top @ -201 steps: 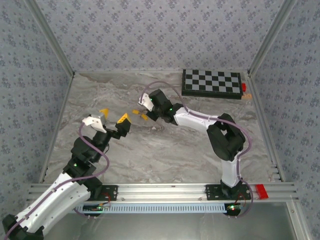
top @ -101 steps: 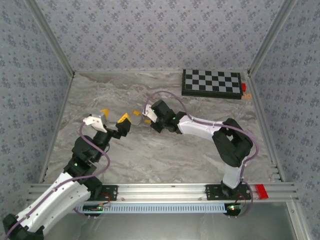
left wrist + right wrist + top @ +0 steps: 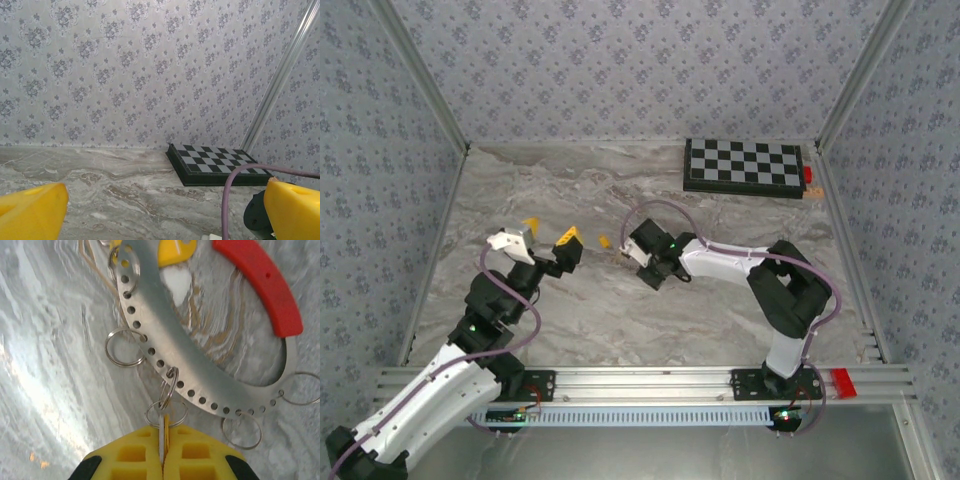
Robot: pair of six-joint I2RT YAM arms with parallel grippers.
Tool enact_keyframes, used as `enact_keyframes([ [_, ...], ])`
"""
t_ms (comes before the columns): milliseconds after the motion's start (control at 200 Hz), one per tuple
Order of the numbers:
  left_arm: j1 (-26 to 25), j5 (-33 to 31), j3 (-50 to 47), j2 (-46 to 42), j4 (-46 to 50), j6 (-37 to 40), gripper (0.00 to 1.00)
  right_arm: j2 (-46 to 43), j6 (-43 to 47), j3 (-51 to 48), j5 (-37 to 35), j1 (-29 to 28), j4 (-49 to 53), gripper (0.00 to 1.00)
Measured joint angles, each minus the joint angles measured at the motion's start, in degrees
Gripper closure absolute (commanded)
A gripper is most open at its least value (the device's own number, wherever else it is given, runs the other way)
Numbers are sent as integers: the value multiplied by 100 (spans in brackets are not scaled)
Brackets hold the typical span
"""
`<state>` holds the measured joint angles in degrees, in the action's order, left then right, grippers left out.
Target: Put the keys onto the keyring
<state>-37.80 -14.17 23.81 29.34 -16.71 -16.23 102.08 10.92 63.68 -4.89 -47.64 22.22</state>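
Note:
Next, my right gripper moves down and back from the keyring and releases the key upon the marble, since the thin key's ring is already linked to the arc.
In the right wrist view the keyring lies on the marble, a wide grey metal arc full of holes with a red section. Several small split rings hang from its holes. My right gripper is shut on a thin key seen edge-on, grey and orange-tan, whose small ring links into a hole of the arc. A yellow plastic key tag lies at the arc's far end. From above, the right gripper is low over mid-table, a yellow key tag just left of it. My left gripper hovers open, with nothing between its fingers.
A black-and-white chessboard lies at the back right, against the wall. Patterned walls enclose the marble table on three sides. The right arm's purple cable loops up near the left gripper's right finger.
The right gripper has pulled back toward the near side and slightly right, folding its arm, still shut. The left arm has stayed where it was, open.

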Motion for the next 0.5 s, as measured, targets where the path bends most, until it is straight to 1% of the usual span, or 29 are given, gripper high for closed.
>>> enact_keyframes([
  [260,22,26,0,83,-22,-2,0,0,-157,-2,-4,2,649,100],
  [355,22,50,0,122,-39,-26,0,0,-221,0,-22,2,857,98],
  [425,22,87,0,157,-63,-42,0,2,-262,-2,-22,2,1025,94],
  [500,22,90,0,168,-74,-42,0,2,-302,-2,-22,2,1137,81],
])
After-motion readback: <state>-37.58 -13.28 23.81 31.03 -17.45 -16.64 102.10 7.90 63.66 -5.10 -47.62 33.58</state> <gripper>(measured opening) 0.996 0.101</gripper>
